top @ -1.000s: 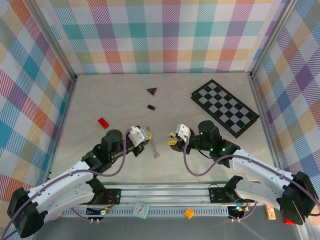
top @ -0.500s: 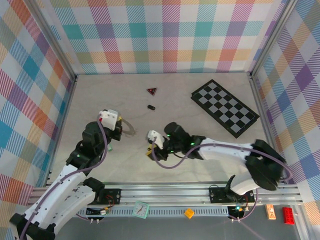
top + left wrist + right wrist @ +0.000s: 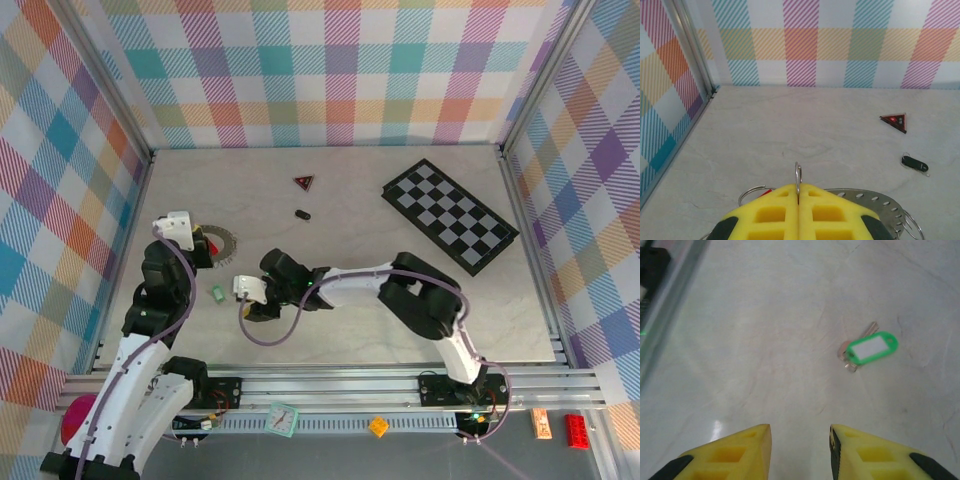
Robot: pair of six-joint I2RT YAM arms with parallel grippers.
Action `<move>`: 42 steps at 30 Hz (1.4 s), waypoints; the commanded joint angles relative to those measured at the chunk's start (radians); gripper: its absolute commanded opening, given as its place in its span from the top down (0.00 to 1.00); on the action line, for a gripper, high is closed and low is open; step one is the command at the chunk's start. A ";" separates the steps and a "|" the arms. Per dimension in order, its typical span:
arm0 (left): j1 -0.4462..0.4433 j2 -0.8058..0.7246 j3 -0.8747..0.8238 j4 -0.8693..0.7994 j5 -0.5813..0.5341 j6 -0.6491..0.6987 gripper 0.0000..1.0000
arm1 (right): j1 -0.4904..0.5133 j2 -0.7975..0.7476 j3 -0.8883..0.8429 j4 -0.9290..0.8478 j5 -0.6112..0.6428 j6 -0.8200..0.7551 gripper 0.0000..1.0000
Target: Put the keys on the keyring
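Observation:
The robot's right gripper needs to go down and outward next, onto the small ring (image 3: 221,300) (image 3: 846,359) that joins the key and the green tag, because that ring is below and outward of the gripper's open fingers.
My left gripper (image 3: 798,189) is shut on the thin silver keyring (image 3: 798,175), which stands edge-on between the yellow fingertips. Under it lies a round grey metal disc (image 3: 875,197) with holes along its rim and wire loops; from above it looks gear-like (image 3: 220,240), at the far left beside my left gripper (image 3: 203,243). A silvery key on a green tag (image 3: 870,347) lies flat on the table. My right gripper (image 3: 801,432) hovers open a little short of it, with nothing between the fingers. Seen from above, the right gripper (image 3: 240,300) is just right of the green tag (image 3: 216,293).
A dark red triangle (image 3: 304,182) and a small black oval piece (image 3: 302,214) lie mid-table toward the back. A chequered board (image 3: 450,215) sits at the back right. A red piece (image 3: 765,191) peeks out under the left fingers. The left wall rail (image 3: 125,250) is close to the left arm.
The left arm swung back and left with the ring in its grip. The right arm stretched far across to the left, and its jaws opened a little wider.

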 commanded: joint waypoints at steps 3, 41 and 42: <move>0.033 -0.007 0.003 0.091 0.023 -0.047 1.00 | 0.024 0.117 0.147 -0.027 0.059 -0.099 0.62; 0.037 -0.047 -0.016 0.113 0.112 -0.024 1.00 | 0.043 0.078 0.146 -0.073 0.117 -0.088 1.00; 0.036 -0.046 -0.016 0.112 0.124 -0.022 1.00 | 0.043 0.049 0.113 -0.066 0.114 -0.080 1.00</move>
